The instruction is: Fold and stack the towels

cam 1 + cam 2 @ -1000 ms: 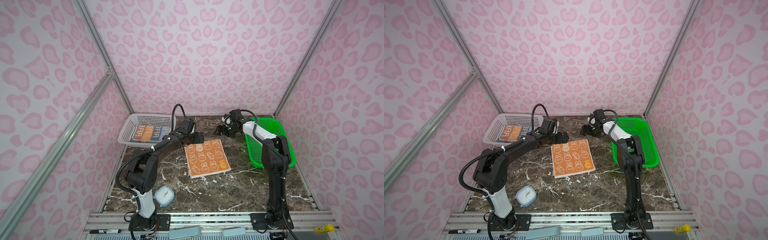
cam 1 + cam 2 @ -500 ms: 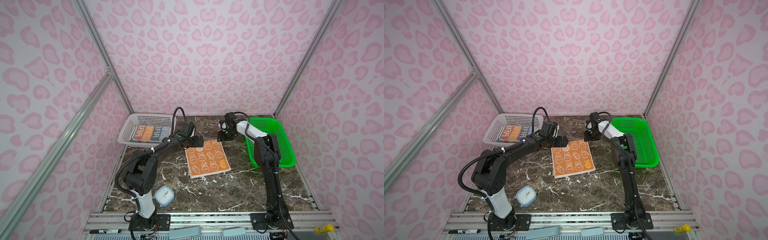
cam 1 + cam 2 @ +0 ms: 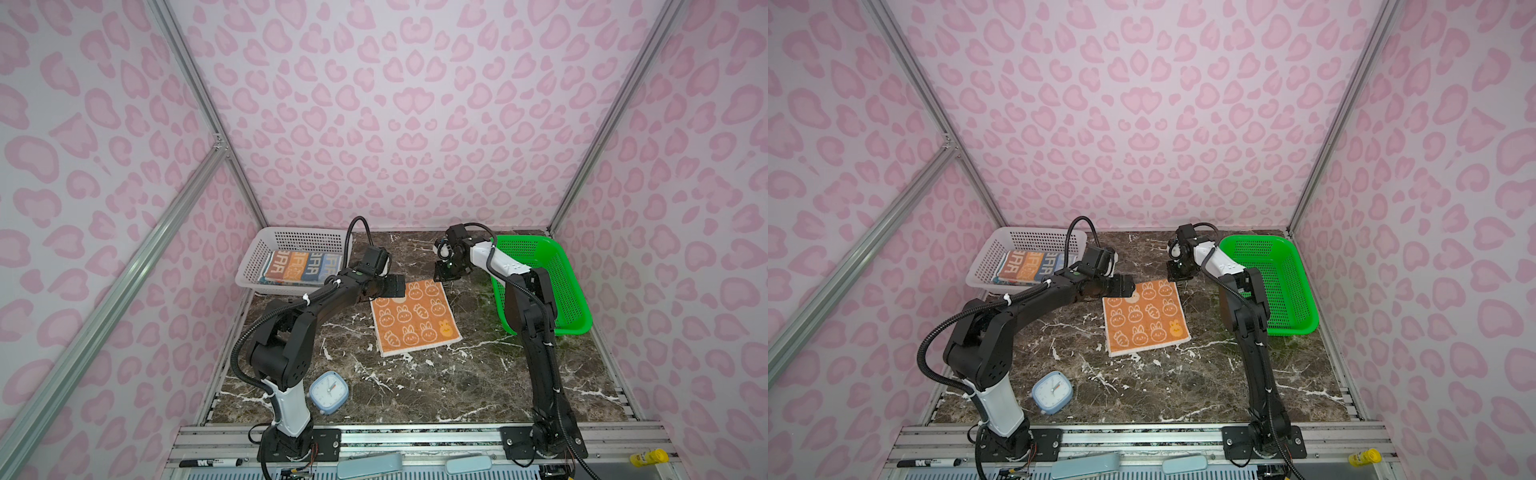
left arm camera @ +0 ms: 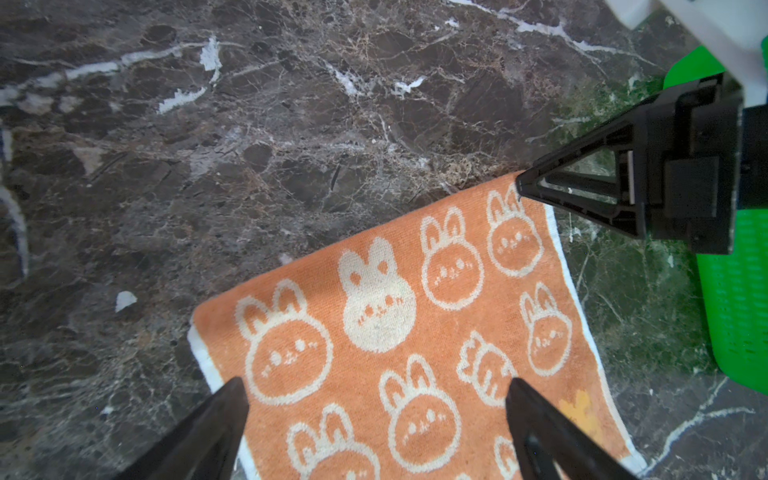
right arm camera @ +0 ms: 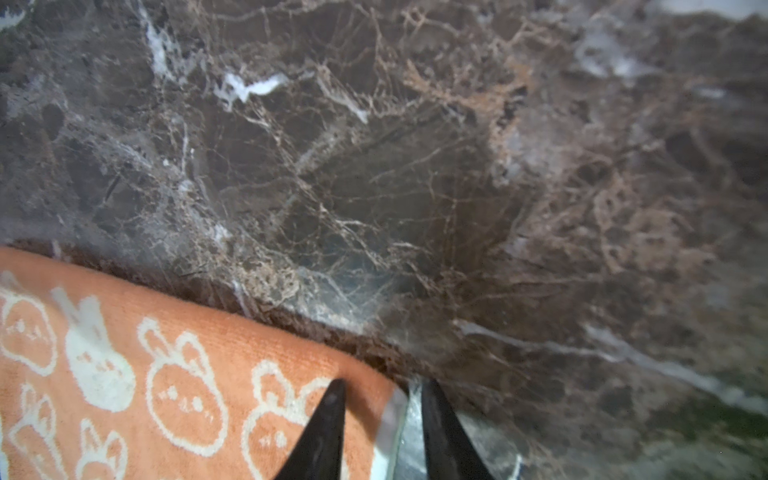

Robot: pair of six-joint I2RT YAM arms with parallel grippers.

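My left gripper shifts toward the white basket next and lowers its open fingers astride the orange towel's far corner (image 3: 373,301) (image 4: 203,318), as my right gripper already straddles the other corner.
An orange towel (image 3: 415,318) (image 3: 1146,318) with white bunny prints lies flat on the marble table. My left gripper (image 3: 392,286) (image 3: 1121,286) hovers open over the towel's far left corner; in the left wrist view its jaws (image 4: 376,386) stand wide apart above the towel (image 4: 395,332). My right gripper (image 3: 441,276) (image 3: 1175,274) (image 4: 519,187) is down at the far right corner. In the right wrist view its jaws (image 5: 384,386) leave a narrow gap astride that corner of the towel (image 5: 166,374), one finger on the cloth, one on the marble. A folded blue, orange and cream towel (image 3: 301,266) (image 3: 1032,266) lies in the white basket.
The white basket (image 3: 307,235) (image 3: 1038,232) stands at the back left. A green basket (image 3: 540,245) (image 3: 1254,241) (image 4: 739,311) stands at the right, close to the right arm. A pale blue clock (image 3: 330,392) (image 3: 1052,392) lies front left, near the left arm's base.
My right gripper swung from the back toward the towel's far right corner, came down and narrowed its jaws. My left gripper slid a little down above the far left corner.
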